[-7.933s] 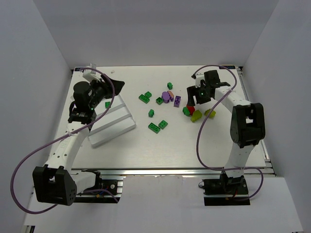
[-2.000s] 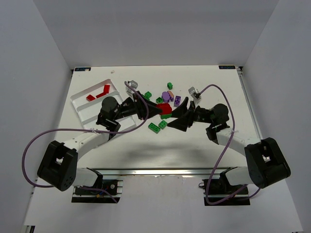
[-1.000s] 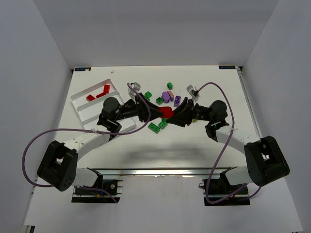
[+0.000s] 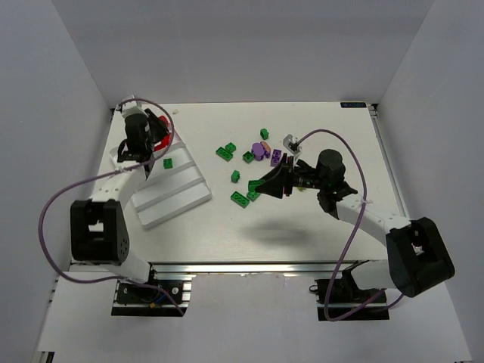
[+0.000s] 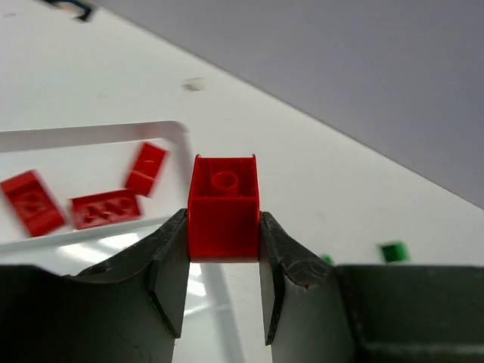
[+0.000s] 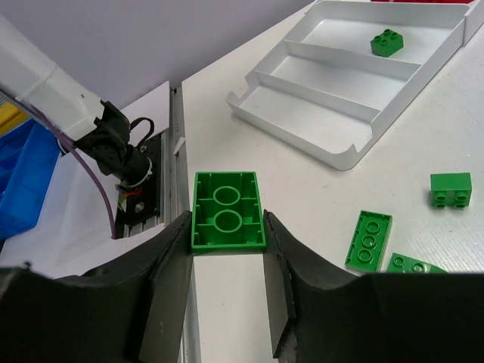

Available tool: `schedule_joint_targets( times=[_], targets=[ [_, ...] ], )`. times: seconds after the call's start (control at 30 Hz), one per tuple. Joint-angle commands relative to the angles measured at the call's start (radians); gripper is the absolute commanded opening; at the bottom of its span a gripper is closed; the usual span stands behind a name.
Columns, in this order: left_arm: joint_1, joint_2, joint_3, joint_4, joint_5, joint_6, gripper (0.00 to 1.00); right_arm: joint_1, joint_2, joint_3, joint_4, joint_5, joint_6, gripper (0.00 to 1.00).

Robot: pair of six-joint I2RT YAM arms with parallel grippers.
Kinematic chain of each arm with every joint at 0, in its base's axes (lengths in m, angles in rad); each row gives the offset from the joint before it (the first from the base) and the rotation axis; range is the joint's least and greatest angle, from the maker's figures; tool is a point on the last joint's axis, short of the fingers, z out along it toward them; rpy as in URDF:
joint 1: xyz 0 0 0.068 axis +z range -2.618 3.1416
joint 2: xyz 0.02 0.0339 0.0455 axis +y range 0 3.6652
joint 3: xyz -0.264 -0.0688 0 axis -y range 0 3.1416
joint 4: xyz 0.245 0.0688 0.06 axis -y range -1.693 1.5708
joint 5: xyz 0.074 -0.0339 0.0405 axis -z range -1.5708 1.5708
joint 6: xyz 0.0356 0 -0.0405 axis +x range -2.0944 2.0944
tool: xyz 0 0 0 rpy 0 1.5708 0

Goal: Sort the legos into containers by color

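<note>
My left gripper will go down next into the end compartment (image 4: 160, 142) (image 5: 69, 195), toward the left in its wrist view, and release the red brick, because matching red bricks are already in there.
My left gripper (image 4: 157, 139) is shut on a red brick (image 5: 224, 208) and holds it above the far end of the white tray (image 4: 175, 198). Three flat red bricks (image 5: 104, 209) lie in the end compartment below. My right gripper (image 4: 255, 184) is shut on a green brick (image 6: 227, 210), hollow underside towards the camera, above the middle of the table. One green brick (image 4: 168, 162) lies in the tray's second compartment and also shows in the right wrist view (image 6: 386, 43). Loose green (image 4: 240, 199), purple (image 4: 259, 150) and pinkish (image 4: 265, 144) bricks lie around the table's centre.
White walls stand at the table's left, back and right. In the right wrist view flat green bricks (image 6: 369, 240) lie on the table near the tray's corner (image 6: 344, 155). The table's near edge and rail (image 6: 178, 121) lie beyond my held brick.
The two grippers met at the table's centre on a red and green stack. Now my left gripper has carried the red brick to the tray's far end; my right keeps the green one.
</note>
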Motion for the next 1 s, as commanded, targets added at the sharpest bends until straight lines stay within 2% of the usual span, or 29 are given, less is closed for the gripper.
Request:
schedule_joint_targets(
  times=[0.0, 0.13, 0.23, 0.53, 0.7, 0.77, 0.8, 0.87, 0.9, 0.97],
  targets=[
    [0.012, 0.124, 0.182, -0.316, -0.276, 0.047, 0.0, 0.017, -0.038, 0.041, -0.042, 0.025, -0.056, 0.0],
    [0.024, 0.32, 0.331, -0.473, -0.364, 0.014, 0.0, 0.022, -0.055, 0.043, -0.054, 0.03, -0.067, 0.0],
    [0.035, 0.382, 0.389, -0.493, -0.385, 0.002, 0.0, 0.022, -0.064, 0.044, -0.059, 0.031, -0.07, 0.0],
    [0.041, 0.454, 0.422, -0.453, -0.444, 0.036, 0.0, 0.025, -0.061, 0.046, -0.065, 0.027, -0.067, 0.0],
    [0.043, 0.483, 0.426, -0.459, -0.428, 0.057, 0.06, 0.026, -0.056, 0.049, -0.072, 0.028, -0.071, 0.0],
    [0.043, 0.485, 0.432, -0.461, -0.431, 0.068, 0.15, 0.026, -0.056, 0.049, -0.072, 0.027, -0.073, 0.0],
    [0.046, 0.487, 0.437, -0.459, -0.431, 0.07, 0.27, 0.026, -0.055, 0.051, -0.075, 0.027, -0.076, 0.0],
    [0.046, 0.487, 0.44, -0.459, -0.43, 0.073, 0.37, 0.026, -0.055, 0.052, -0.08, 0.027, -0.079, 0.0],
    [0.046, 0.482, 0.443, -0.459, -0.428, 0.071, 0.5, 0.028, -0.052, 0.054, -0.082, 0.027, -0.082, 0.0],
    [0.061, 0.476, 0.442, -0.459, -0.424, 0.076, 0.66, 0.028, -0.047, 0.055, -0.086, 0.027, -0.088, 0.0]
  ],
)
